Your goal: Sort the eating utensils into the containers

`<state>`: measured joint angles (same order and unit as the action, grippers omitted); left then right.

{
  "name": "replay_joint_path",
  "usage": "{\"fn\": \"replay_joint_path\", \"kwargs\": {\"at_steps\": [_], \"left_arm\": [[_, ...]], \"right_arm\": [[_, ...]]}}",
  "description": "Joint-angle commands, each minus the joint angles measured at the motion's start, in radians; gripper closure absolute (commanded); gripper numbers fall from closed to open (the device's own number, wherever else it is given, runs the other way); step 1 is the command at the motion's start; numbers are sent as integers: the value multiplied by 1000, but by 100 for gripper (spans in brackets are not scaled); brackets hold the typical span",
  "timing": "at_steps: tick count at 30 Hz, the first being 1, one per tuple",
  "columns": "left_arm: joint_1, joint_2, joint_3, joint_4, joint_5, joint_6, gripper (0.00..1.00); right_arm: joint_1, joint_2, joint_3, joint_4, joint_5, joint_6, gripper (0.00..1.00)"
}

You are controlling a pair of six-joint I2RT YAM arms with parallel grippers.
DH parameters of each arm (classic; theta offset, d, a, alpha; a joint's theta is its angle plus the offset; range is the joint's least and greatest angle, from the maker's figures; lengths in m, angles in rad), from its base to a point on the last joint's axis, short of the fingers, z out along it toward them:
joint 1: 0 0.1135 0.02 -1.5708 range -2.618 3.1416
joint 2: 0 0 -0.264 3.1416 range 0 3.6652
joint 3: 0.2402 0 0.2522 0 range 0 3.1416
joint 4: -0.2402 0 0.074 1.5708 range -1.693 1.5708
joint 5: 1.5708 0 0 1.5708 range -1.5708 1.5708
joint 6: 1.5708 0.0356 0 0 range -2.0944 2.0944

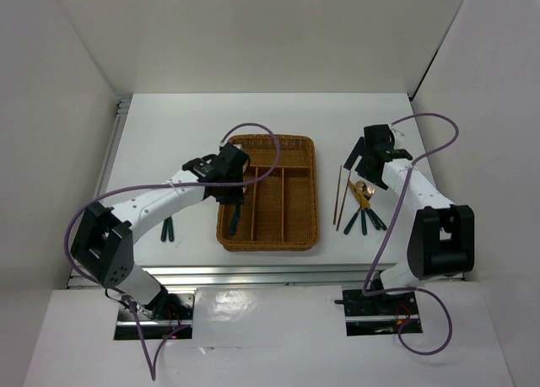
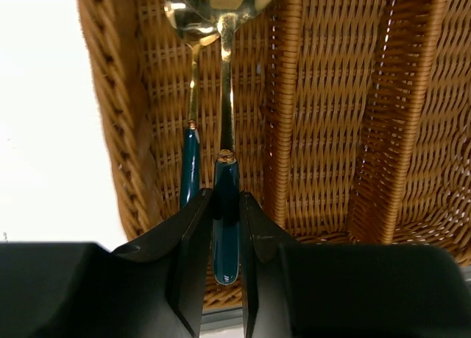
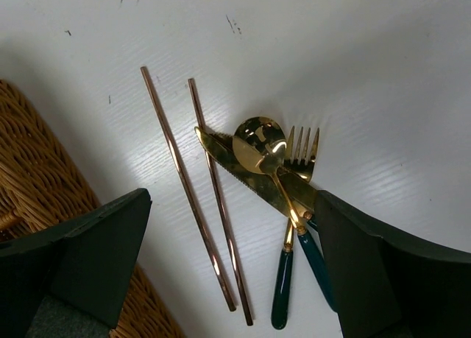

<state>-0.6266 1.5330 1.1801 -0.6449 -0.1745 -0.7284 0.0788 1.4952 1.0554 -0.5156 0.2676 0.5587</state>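
Observation:
My right gripper moves down and back around the fork's green handle (image 1: 351, 223) (image 3: 282, 288) next, since the handle pokes clear of the crossed pile below and back from the gripper.
The brown wicker tray (image 1: 299, 223) lies mid-table. My left gripper (image 1: 238, 191) is over its leftmost long slot (image 2: 158, 95), shut on the teal handle of a gold spoon (image 2: 226, 176) that points along the slot. A second spoon (image 2: 190, 161) lies in that slot beside it. My right gripper (image 1: 361, 172) is open and empty above the table right of the tray. Below it lie two reddish chopsticks (image 3: 184, 183) and a crossed pile of knife (image 3: 250, 174), spoon (image 3: 259, 141) and fork (image 3: 302, 152). The pile (image 1: 364, 203) and chopsticks (image 1: 339, 195) also show from above.
Two more teal-handled utensils lie on the table left of the tray, their heads hidden under my left arm. White walls enclose the table on three sides. The tray's edge (image 3: 29, 169) shows at the left of the right wrist view.

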Motion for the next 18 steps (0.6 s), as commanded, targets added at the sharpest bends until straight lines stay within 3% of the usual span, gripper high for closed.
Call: {"fn": "replay_joint_path", "kwargs": {"at_steps": [1, 12, 16, 17, 18], "left_arm": [[-2, 27, 0, 74, 53, 73, 67], [-2, 111, 45, 22, 3, 86, 53], [-2, 84, 70, 8, -20, 86, 38], [-2, 73, 79, 8, -20, 86, 26], [-2, 49, 88, 8, -20, 86, 21]], "right_arm": [[-1, -44, -14, -15, 25, 12, 0], [-1, -85, -97, -24, -13, 21, 0], [-1, -95, -117, -34, -33, 21, 0], [-1, -95, -117, -34, -33, 21, 0], [-1, -95, -117, -44, -33, 21, 0]]}}
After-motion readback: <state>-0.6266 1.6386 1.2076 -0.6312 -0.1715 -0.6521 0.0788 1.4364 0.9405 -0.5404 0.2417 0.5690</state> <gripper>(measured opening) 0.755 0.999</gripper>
